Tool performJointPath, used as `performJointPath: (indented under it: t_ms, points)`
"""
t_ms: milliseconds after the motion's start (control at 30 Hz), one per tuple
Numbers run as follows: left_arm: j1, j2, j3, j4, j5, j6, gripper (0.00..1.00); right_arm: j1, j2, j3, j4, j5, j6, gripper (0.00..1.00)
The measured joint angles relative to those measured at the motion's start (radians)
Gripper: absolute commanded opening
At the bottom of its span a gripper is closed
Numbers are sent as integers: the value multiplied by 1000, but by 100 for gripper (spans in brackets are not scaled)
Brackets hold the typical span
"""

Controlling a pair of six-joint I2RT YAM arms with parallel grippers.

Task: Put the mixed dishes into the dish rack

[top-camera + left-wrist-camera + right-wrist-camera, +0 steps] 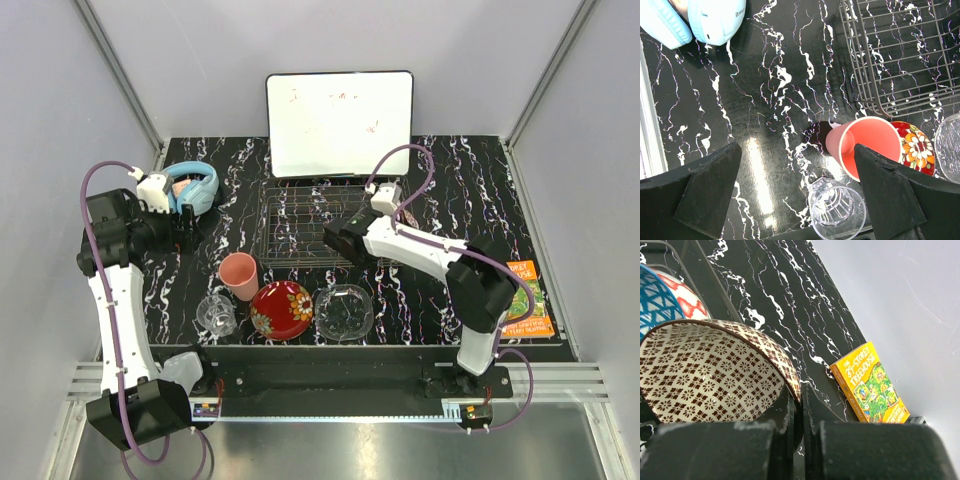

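Observation:
My right gripper lowers the beige patterned bowl onto the rack's wires beside the blue patterned bowl (660, 300) next and releases the beige bowl's rim. Those wires lie below the gripper.
My right gripper (337, 240) hangs over the front right part of the silver wire dish rack (300, 225). In the right wrist view it (802, 410) is shut on the rim of the beige patterned bowl (715, 375), with the blue patterned bowl (660, 300) just behind it by the rack wires (705, 270). My left gripper (185, 232) is open and empty; in its wrist view it (797, 200) hovers above the table beside the pink cup (867, 147) and the clear glass mug (836, 210). The pink cup (240, 275), glass mug (216, 313), red floral plate (282, 309) and clear glass dish (344, 311) stand in front of the rack.
Light-blue headphones (190, 185) lie at the back left, near my left gripper. A white whiteboard (340, 122) leans behind the rack. A yellow book (528, 298) lies at the right edge of the table.

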Motion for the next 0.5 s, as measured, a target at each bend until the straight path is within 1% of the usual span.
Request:
performJointPath:
  t_ms: [133,300,367,500]
  points:
    - [0,0,0,0,0,0,99,-2,24,-10,5,6,1,0]
    - [0,0,0,0,0,0,99,-2,97,-11,7,-9,-4,0]
    - [0,0,0,0,0,0,99,-2,118,-9,10,-3,-5,2]
    - [1,0,0,0,0,0,99,-2,128,0,6,-3,-10,21]
